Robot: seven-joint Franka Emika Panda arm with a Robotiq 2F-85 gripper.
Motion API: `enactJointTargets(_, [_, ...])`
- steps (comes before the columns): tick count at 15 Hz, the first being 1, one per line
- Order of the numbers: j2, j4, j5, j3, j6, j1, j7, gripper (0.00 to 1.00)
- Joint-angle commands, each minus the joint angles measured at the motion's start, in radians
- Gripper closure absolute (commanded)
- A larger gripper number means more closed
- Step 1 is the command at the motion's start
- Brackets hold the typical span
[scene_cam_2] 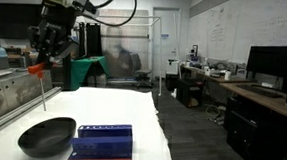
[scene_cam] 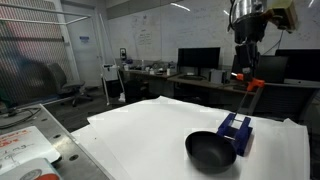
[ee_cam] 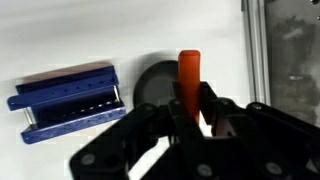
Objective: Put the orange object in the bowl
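Observation:
I need to move my gripper down to the open middle of the black bowl below it and release the orange object there, because the orange object still hangs high.
My gripper [scene_cam: 247, 76] hangs high above the white table and is shut on the orange object [ee_cam: 189, 80], a slim orange-red piece that sticks out past the fingers; it also shows in both exterior views [scene_cam: 256, 84] [scene_cam_2: 36, 70]. The black bowl [scene_cam: 210, 151] sits on the table below, next to the blue block holder [scene_cam: 236, 132]. In the wrist view the bowl [ee_cam: 155, 85] lies partly behind the orange object, with the blue holder [ee_cam: 65, 102] to its left. In an exterior view the gripper [scene_cam_2: 45, 56] is above and left of the bowl [scene_cam_2: 46, 136].
The blue holder [scene_cam_2: 102, 145] has an orange strip along its base. A metal rail [ee_cam: 258, 50] runs along the table edge. Desks with monitors [scene_cam: 200, 60] stand behind the table, and a tray-like surface [scene_cam: 25, 145] sits at the near left.

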Motion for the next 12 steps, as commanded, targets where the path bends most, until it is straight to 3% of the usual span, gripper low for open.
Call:
enactJointTargets(1, [0.118, 0.044, 0.159, -0.034, 0.014, 0.000, -0.132, 0.93])
enactJointTargets(4, [0.214, 0.043, 0.214, -0.025, 0.060, -0.001, -0.206, 0.93])
enactJointTargets(10, [0.381, 0.029, 0.165, 0.023, 0.252, 0.003, -0.277, 0.93])
enactJointTargets(11, [0.403, 0.033, 0.171, 0.030, 0.258, 0.000, -0.281, 0.88])
enactJointTargets(12, [0.419, 0.036, 0.169, 0.035, 0.265, -0.003, -0.284, 0.75])
